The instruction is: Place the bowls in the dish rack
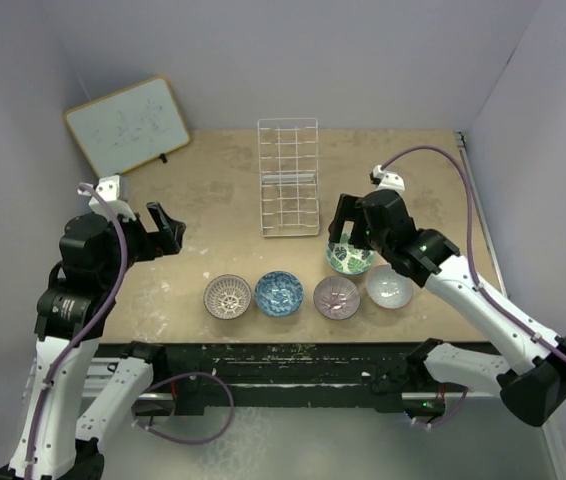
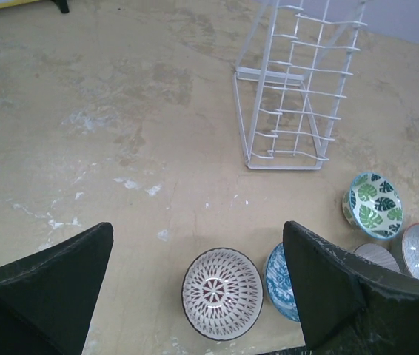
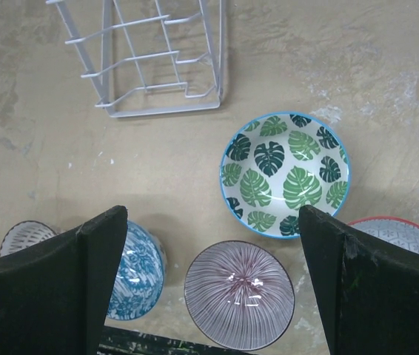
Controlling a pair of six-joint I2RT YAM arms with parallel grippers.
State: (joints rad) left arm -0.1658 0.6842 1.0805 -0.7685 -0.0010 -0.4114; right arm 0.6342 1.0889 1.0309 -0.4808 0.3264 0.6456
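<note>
My right gripper needs to go down next onto the green bowl's rim (image 1: 329, 262) (image 3: 225, 197) on the side toward the blue bowl, with one finger on each side of it, because that rim is below the gripper.
Four bowls stand in a row near the table's front edge: brown-and-white (image 1: 228, 296), blue (image 1: 279, 292), mauve (image 1: 336, 297) and pale pinkish (image 1: 389, 288). The green leaf-patterned bowl (image 1: 349, 258) sits just behind them. The white wire dish rack (image 1: 289, 180) stands upright at mid-table with nothing in it. My right gripper (image 1: 343, 235) hovers open over the green bowl (image 3: 283, 174) and the mauve bowl (image 3: 240, 294), holding nothing. My left gripper (image 1: 168, 232) is open and raised at the left, looking down on the brown-and-white bowl (image 2: 222, 293) and the rack (image 2: 291, 89).
A framed whiteboard (image 1: 128, 125) leans at the back left. Grey walls close in the table on three sides. A black rail (image 1: 303, 360) runs along the front edge just below the bowls. Bare tabletop (image 1: 213, 200) lies between the left gripper and the rack.
</note>
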